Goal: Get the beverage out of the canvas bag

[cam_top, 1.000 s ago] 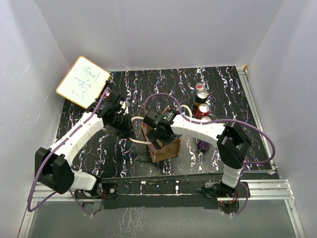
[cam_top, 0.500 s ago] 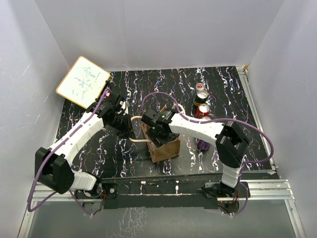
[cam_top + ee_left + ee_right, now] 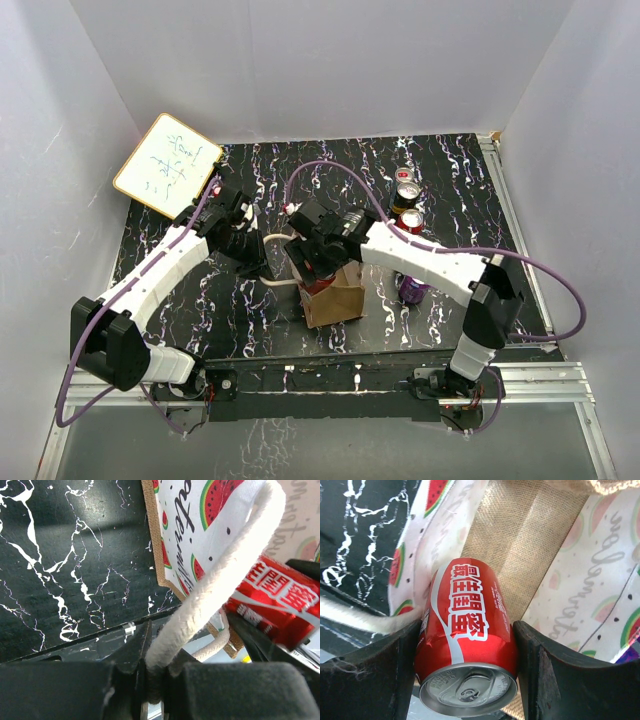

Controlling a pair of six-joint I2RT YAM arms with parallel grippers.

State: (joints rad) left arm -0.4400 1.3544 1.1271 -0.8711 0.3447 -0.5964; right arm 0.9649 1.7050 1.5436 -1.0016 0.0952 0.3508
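Note:
I need to lift my right gripper from the bag (image 3: 338,298), move it across to the near side of the purple can, and lower it to release the red can there. The tabletop there is clear.
The tan canvas bag (image 3: 338,298) stands upright near the table's front, its watermelon print on the outer faces and its mouth open. My left gripper (image 3: 262,260) is shut on one off-white loop handle (image 3: 220,585) and holds it out to the left; the pinch also shows in the left wrist view (image 3: 155,662). My right gripper (image 3: 318,262) is over the bag's mouth, shut on a red drinks can (image 3: 467,630) with its top towards the camera. The can's lower end is still between the bag's walls (image 3: 520,540). The can also shows in the left wrist view (image 3: 272,602).
Two red cans (image 3: 407,184) (image 3: 410,220) stand at the back right, and a purple can (image 3: 410,288) is right of the bag under my right arm. A small whiteboard (image 3: 167,165) leans at the back left. White walls enclose the table.
My right gripper has risen and shifted back-left over the bag with the red can in it, and its elbow has swung right. The left arm has held still on the handle.

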